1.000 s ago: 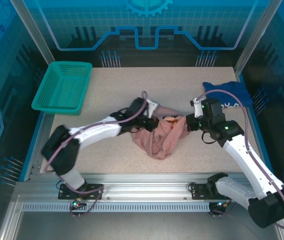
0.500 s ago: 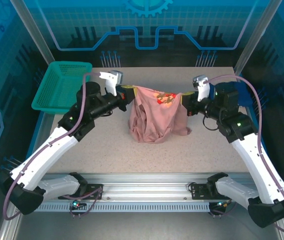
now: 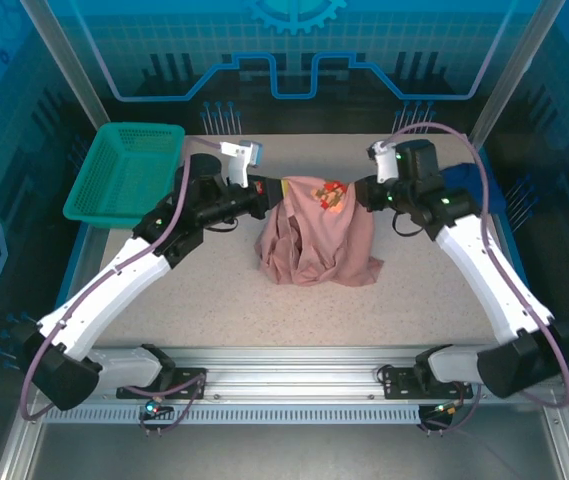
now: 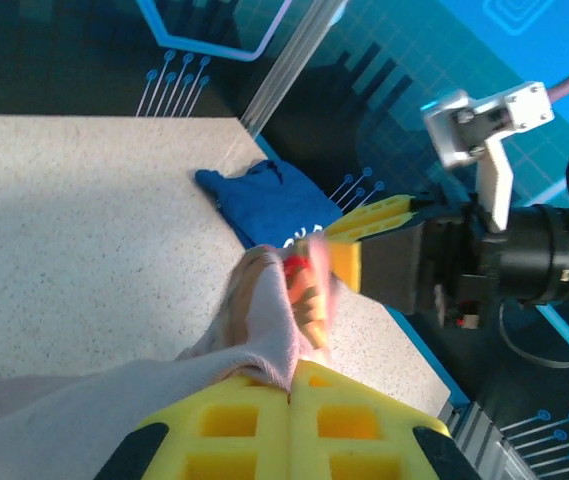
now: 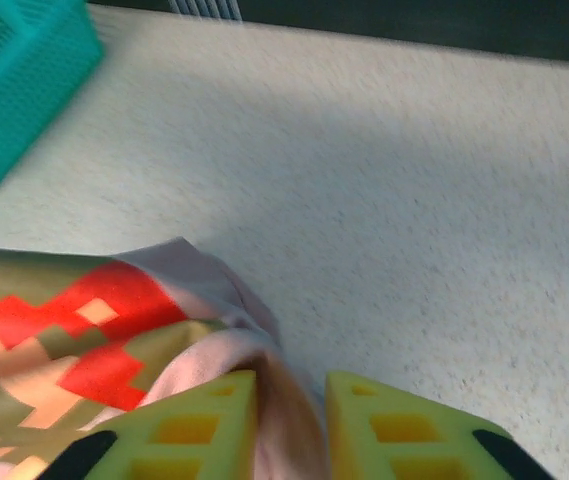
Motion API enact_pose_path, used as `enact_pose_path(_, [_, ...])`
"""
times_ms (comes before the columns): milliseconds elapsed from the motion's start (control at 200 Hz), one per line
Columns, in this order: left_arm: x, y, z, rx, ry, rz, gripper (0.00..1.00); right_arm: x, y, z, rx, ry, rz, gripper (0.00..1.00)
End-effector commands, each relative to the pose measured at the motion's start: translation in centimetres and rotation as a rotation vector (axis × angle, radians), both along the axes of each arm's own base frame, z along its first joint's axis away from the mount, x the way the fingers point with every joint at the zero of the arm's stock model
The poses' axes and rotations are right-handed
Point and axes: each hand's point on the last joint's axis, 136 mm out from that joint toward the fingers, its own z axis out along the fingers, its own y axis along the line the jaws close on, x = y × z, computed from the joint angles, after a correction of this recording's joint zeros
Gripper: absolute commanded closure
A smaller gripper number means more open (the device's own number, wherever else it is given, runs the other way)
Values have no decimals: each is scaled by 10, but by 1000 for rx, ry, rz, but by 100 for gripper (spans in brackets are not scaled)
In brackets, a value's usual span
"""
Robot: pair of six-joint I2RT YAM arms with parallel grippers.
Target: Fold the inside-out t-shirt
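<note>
The bare tabletop (image 3: 242, 236) beside the bunched cloth lies below the shirt's corner. My left gripper will next go down a little toward the basket and let the corner drop onto that tabletop.
The inside-out t-shirt (image 3: 319, 240) is dusty pink and hangs between my two grippers in mid-table, its lower part bunched on the tabletop. A multicoloured print (image 3: 330, 193) shows along the stretched top edge. My left gripper (image 3: 269, 188) is shut on the shirt's left top corner; in the left wrist view the yellow fingers (image 4: 291, 375) pinch the pink cloth (image 4: 254, 320). My right gripper (image 3: 361, 192) is at the right top corner. In the right wrist view its jaws (image 5: 291, 400) stand apart, with a fold of the shirt (image 5: 84, 330) lying loosely between them.
A teal basket (image 3: 124, 172) sits at the back left corner of the table, also seen in the right wrist view (image 5: 24, 70). A dark blue shirt (image 3: 474, 190) lies at the back right edge (image 4: 264, 205), just behind the right arm.
Both arms raised the shirt from a low heap and carried it toward the back, pulling its top edge taut. The right jaws, shut before, have now parted.
</note>
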Motion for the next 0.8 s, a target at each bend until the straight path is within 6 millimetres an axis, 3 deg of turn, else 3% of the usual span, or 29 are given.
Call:
enact_pose_path(0, [23, 11, -5, -24, 56, 122, 100, -12, -14, -37, -102, 123, -29, 60])
enact_pose_path(135, [36, 21, -36, 23, 114, 184, 100, -48, -10, -58, -47, 145, 5, 48])
enact_pose_path(245, [41, 29, -49, 36, 135, 213, 100, -86, 13, -91, 39, 211, 80, 43])
enact_pose_path(310, [41, 32, -53, 38, 138, 218, 100, -98, 32, -110, 105, 246, 116, 42])
enact_pose_path(335, [41, 33, -54, 39, 141, 221, 100, -103, 36, -127, 115, 281, 115, 41])
enact_pose_path(405, [41, 35, -55, 42, 141, 222, 100, -100, 48, -142, 172, 307, 111, 41])
enact_pose_path(525, [41, 38, -59, 52, 143, 227, 100, -78, 57, -160, 193, 300, 62, 41])
enact_pose_path(640, [44, 46, -68, 70, 150, 254, 100, -56, 63, -171, 189, 288, 37, 48])
enact_pose_path(710, [50, 56, -78, 89, 158, 292, 100, -49, 67, -175, 193, 282, 37, 60])
enact_pose_path(795, [64, 75, -96, 113, 175, 370, 100, -45, 61, -182, 162, 294, 15, 87])
